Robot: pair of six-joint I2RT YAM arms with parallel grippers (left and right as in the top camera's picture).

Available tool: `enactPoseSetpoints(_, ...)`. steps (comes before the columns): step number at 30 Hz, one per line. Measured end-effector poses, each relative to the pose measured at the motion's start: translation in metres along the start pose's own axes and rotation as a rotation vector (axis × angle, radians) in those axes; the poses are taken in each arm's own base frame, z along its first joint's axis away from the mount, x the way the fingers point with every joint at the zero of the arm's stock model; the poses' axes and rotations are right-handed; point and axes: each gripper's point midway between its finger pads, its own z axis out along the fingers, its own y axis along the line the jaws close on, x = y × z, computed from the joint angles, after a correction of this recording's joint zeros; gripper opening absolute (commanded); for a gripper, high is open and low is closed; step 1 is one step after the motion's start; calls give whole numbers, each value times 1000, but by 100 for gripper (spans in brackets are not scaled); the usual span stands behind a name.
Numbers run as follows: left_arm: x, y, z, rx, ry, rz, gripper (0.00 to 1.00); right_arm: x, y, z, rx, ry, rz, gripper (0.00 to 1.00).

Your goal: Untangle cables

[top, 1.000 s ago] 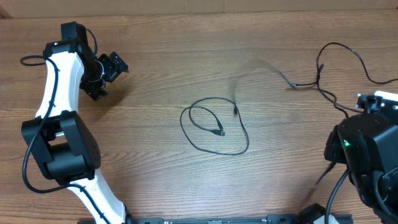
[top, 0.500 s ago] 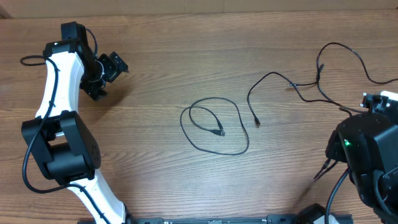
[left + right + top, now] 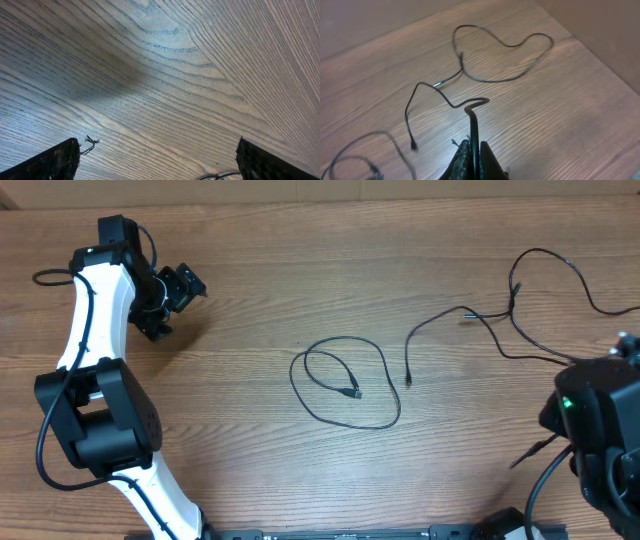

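Note:
The second cable crosses the third cable, so the robot's right gripper will next swing the second cable to the right in the overhead view, then lower it toward the table.
A looped black cable (image 3: 345, 385) lies in the middle of the table, its plug tip inside the loop. A second black cable (image 3: 450, 320) runs from a plug tip near the middle toward the right edge and crosses a third cable (image 3: 550, 265) at the far right. My right gripper (image 3: 474, 150) is shut on the second cable (image 3: 472, 125), which stretches out in front of it in the right wrist view. In the overhead view the right gripper is hidden under its arm. My left gripper (image 3: 180, 290) is open and empty at the far left, over bare wood (image 3: 160, 100).
The left arm's base (image 3: 238, 533) stands at the front left. The right arm's body (image 3: 600, 430) fills the front right corner. A thick arm cable (image 3: 50, 277) loops at the left edge.
The second cable has been pulled right, away from the loop; its plug tip moved from the loop's right side out to open wood. The right arm shifted right. The left arm has not moved.

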Motion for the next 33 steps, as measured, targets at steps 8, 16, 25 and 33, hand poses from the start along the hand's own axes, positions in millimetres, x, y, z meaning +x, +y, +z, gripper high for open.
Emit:
enactPoseSetpoints(8,0,0,0,0,0,0,99,-13,-47,5,210,-44,154,4)
enactPoseSetpoints(16,0,0,0,0,0,0,99,-21,-88,11,419,-101,279,4)
enactPoseSetpoints(25,0,0,0,0,0,0,100,-14,-100,60,556,-61,333,4)
enactPoseSetpoints(33,0,0,0,0,0,0,99,-7,-129,128,686,-26,463,4)
